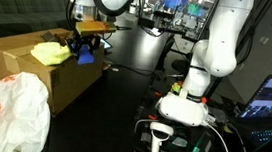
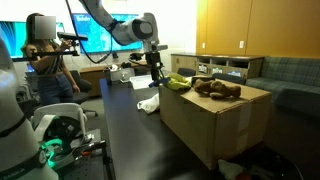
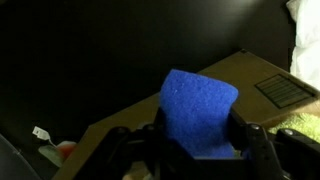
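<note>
I need to lift my gripper and move it over the top of the box beside the yellow-green cloth, then let go of the blue cloth, because the blue cloth hangs past the edge of the box.
A blue sponge [image 3: 198, 110] stands between my fingers in the wrist view, and my gripper [image 3: 198, 138] is shut on it. In both exterior views the gripper [image 1: 86, 48] [image 2: 156, 70] hangs at the edge of a large cardboard box [image 1: 27, 61] [image 2: 215, 120], just above its top. A yellow-green cloth [image 1: 50, 52] [image 2: 178, 82] lies on the box right beside the gripper. A brown plush toy [image 2: 216, 89] rests further along the box top.
A dark table [image 2: 130, 130] runs beside the box, with a white object [image 2: 148, 103] on it. A white plastic bag [image 1: 10, 112] sits in front of the box. The robot's white base [image 1: 187, 101] and a laptop [image 1: 269, 99] stand nearby. A person [image 2: 48, 65] stands behind.
</note>
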Tool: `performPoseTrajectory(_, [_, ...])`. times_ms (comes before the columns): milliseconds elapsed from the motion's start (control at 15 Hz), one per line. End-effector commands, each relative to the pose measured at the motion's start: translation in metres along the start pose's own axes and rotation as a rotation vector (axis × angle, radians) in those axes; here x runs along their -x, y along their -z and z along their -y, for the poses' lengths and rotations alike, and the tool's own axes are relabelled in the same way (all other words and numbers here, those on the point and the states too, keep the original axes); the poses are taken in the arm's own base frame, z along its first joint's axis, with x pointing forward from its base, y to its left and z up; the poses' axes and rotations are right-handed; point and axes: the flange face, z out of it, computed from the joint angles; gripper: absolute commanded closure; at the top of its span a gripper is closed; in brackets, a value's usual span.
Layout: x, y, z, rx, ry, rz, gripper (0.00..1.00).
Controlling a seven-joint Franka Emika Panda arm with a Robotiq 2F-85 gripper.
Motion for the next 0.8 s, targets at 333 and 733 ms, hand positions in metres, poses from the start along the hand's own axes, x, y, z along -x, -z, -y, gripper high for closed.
performPoseTrajectory(333, [-0.068, 0.063, 0.007, -0.048, -0.113, -0.062, 0.67])
performPoseTrajectory(733, [-0.122, 0.086, 0.0, -0.085, -0.229, -0.055, 0.67])
